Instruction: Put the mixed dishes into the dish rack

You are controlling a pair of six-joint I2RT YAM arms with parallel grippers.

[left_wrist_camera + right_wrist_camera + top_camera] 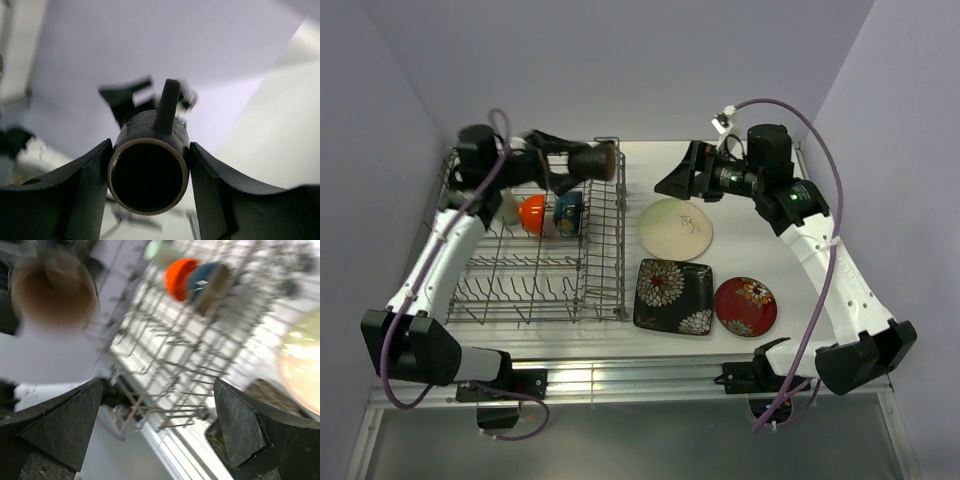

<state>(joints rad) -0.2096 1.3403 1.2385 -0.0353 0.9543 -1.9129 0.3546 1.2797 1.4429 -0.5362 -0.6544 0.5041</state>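
The robot next needs to swing its left gripper to bare wires of the dish rack by the pale dish (508, 207), below it and left in the top view, then tilt downward, lower and release the cup (592, 160).
My left gripper (576, 162) is shut on the brown cup (592, 160) and holds it on its side in the air over the far right corner of the grey wire dish rack (535, 290). In the left wrist view the cup (148, 167) fills the gap between my fingers, base toward the camera. The orange bowl (532, 213) and the dark blue bowl (568, 210) stand on edge in the rack, with a pale dish (508, 207) beside them. My right gripper (670, 185) is open and empty above the pale green-cream plate (676, 228).
The black square floral plate (673, 296) and the red floral plate (746, 306) lie on the table right of the rack. The right wrist view is blurred; it shows the rack (185, 355), the orange bowl (180, 276) and the brown cup (52, 287).
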